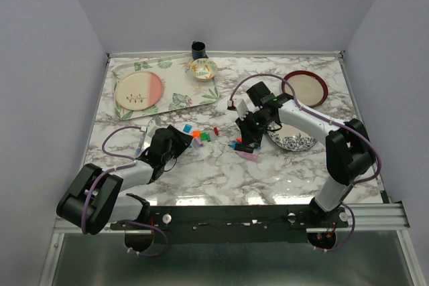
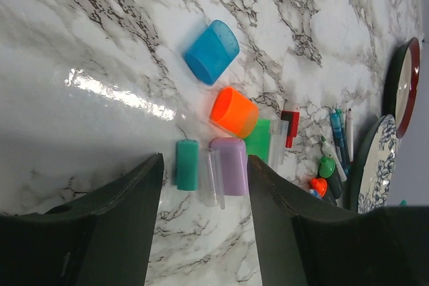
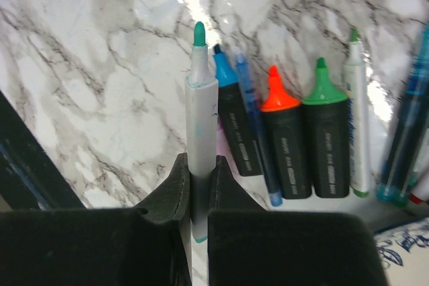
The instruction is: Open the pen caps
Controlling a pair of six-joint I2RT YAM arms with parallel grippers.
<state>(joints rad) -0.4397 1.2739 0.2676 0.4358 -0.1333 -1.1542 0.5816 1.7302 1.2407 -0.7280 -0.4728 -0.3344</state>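
Observation:
I should next move my right gripper past the black highlighters and down by the white pen beside the green one, because the pen's teal tip is already bare.
Several loose pen caps lie on the marble in the left wrist view: blue (image 2: pixel 211 51), orange (image 2: pixel 234 112), green (image 2: pixel 258 140), purple (image 2: pixel 230 165), teal (image 2: pixel 187 164), a clear one (image 2: pixel 211 182) and a small red one (image 2: pixel 290 127). My left gripper (image 2: pixel 204 189) is open just short of the teal and purple caps, holding nothing. From above the caps (image 1: pixel 198 135) sit right of the left gripper (image 1: pixel 179 140). My right gripper (image 3: pixel 200 172) is shut on an uncapped white pen with a teal tip (image 3: pixel 200 98), beside a row of uncapped black highlighters (image 3: pixel 285 145).
A blue-patterned plate (image 1: pixel 295 142) lies right of the right gripper (image 1: pixel 249 140), with a pink pen (image 1: pixel 247 156) in front. A red-rimmed plate (image 1: pixel 305 88) is at the back right. A leafy tray (image 1: pixel 181 95) with a pink-and-cream plate (image 1: pixel 139 90), a bowl (image 1: pixel 203 68) and a dark cup (image 1: pixel 198 49) stand at the back left.

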